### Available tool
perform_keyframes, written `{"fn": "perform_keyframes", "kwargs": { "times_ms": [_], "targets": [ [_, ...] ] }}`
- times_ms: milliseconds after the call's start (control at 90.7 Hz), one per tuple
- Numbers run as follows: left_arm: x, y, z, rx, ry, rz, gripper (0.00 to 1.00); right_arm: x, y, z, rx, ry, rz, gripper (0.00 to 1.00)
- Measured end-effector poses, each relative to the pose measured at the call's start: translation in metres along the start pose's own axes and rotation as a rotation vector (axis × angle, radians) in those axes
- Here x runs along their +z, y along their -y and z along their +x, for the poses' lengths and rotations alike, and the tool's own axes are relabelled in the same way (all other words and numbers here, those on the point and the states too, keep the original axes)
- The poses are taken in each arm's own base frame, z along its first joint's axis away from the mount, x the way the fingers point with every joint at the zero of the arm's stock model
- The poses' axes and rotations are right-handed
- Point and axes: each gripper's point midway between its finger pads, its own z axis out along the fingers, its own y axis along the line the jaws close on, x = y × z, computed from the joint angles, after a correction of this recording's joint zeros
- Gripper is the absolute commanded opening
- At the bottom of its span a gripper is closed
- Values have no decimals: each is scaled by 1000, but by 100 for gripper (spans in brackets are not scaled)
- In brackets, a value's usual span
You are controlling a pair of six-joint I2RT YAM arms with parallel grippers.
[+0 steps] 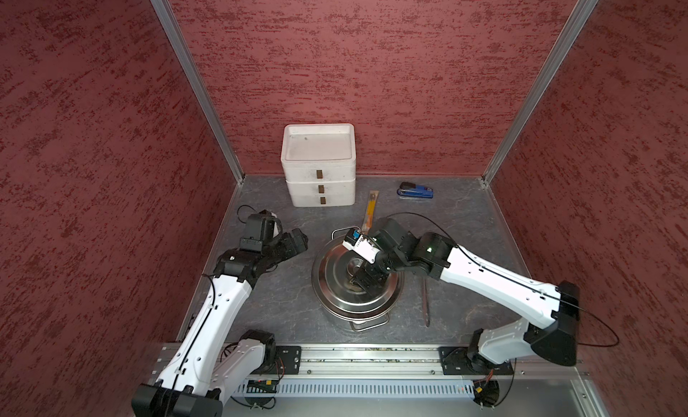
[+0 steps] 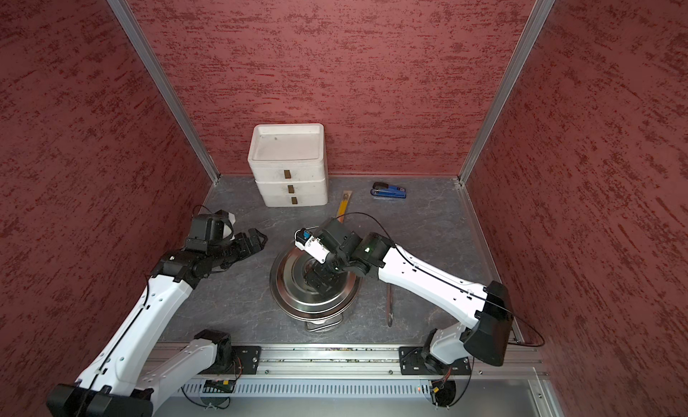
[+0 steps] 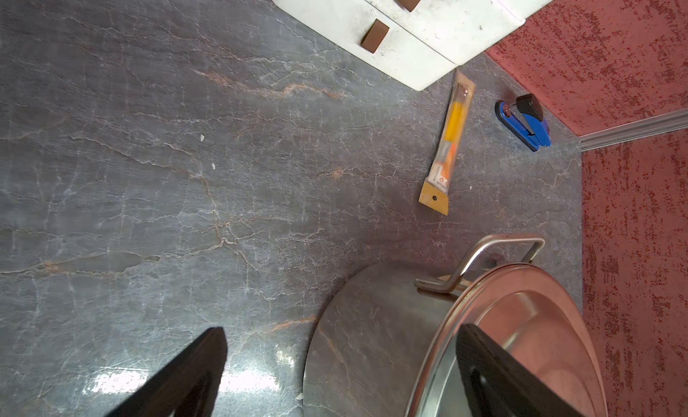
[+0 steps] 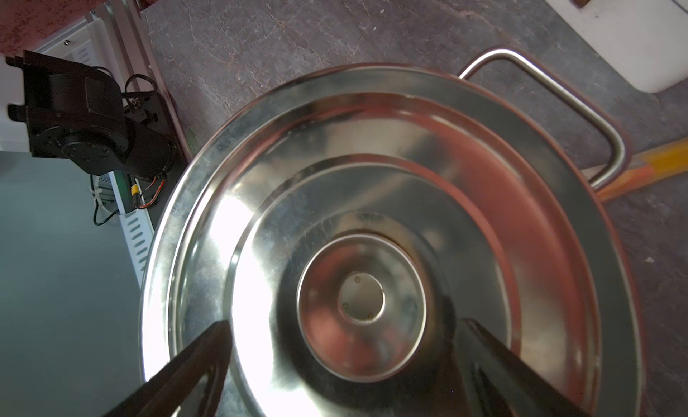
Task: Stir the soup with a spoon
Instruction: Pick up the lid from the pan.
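Note:
My right gripper lowers its open fingers around the sides of the centre knob (image 1: 354, 265) (image 4: 361, 303) just below it next and closes them, since the lid covers the pot.
The soup pot (image 3: 372, 340), shiny steel with wire loop handles, stands mid-table with its flat steel lid (image 1: 335, 281) on, so its inside is hidden. My right gripper (image 1: 358, 283) hangs open just above the lid. In the right wrist view its fingers (image 4: 208, 359) straddle the centre knob (image 4: 361, 303) without touching it. The spoon (image 1: 425, 303), a slim metal ladle, lies on the table right of the pot, partly under the right arm. My left gripper (image 1: 298, 242) is open and empty, left of the pot, above the tabletop.
A white three-drawer box (image 1: 320, 165) stands at the back wall. A blue stapler (image 1: 416, 191) lies to its right, and a flat orange-yellow stick (image 1: 369, 210) lies just behind the pot. Red walls close three sides, and a metal rail (image 1: 372, 359) runs along the front.

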Motion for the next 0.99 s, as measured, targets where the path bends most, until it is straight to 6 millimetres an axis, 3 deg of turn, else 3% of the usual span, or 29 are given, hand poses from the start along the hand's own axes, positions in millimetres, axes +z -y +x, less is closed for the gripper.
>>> {"fn": "perform_keyframes", "kwargs": {
  "times_ms": [331, 705, 992],
  "targets": [
    [0, -2, -1, 19, 4, -9, 100, 13, 9, -5, -32, 6, 49, 84],
    [0, -3, 0, 28, 2, -17, 100, 19, 3, 0, -66, 4, 67, 81],
    [0, -3, 0, 28, 3, -16, 100, 18, 6, 0, -65, 15, 91, 63]
  ]
}}
